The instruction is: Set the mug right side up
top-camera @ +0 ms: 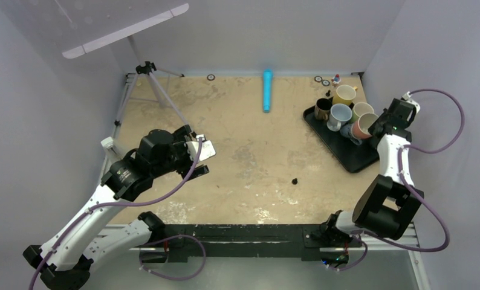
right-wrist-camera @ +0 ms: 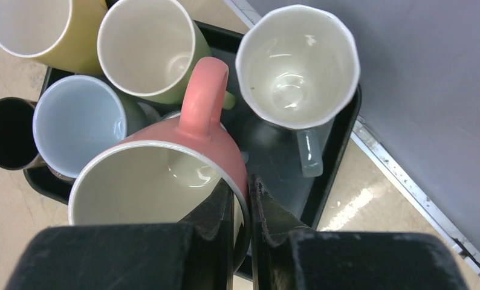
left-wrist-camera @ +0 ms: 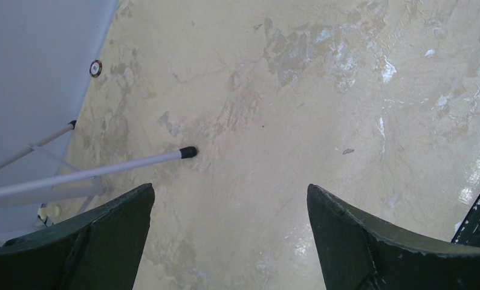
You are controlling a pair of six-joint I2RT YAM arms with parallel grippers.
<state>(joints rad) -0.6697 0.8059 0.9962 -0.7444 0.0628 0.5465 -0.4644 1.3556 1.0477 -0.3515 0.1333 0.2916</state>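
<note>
The pink mug in my right gripper moves back and comes down onto the tray's bare near end (top-camera: 353, 155) for release next, since other mugs crowd the tray's far end.
The pink mug (right-wrist-camera: 202, 115) hangs over the black tray (right-wrist-camera: 329, 158) at the table's far right, mouth toward the wrist camera and handle pointing away. My right gripper (right-wrist-camera: 242, 184) is shut on its rim, one finger inside the mug and one outside. From above, the mug (top-camera: 364, 125) looks tilted, beside the right gripper (top-camera: 379, 127). My left gripper (left-wrist-camera: 230, 193) is open over bare tabletop on the left side (top-camera: 198, 154), with nothing between its fingers.
Several other mugs stand mouth-up on the tray (top-camera: 346, 156): yellow (right-wrist-camera: 38, 27), green (right-wrist-camera: 147, 45), light blue (right-wrist-camera: 74, 127), black (right-wrist-camera: 5, 133), white (right-wrist-camera: 295, 66). A tripod (top-camera: 156, 84) stands back left, one leg (left-wrist-camera: 104, 171) near the left gripper. A blue tube (top-camera: 267, 90) lies at the back.
</note>
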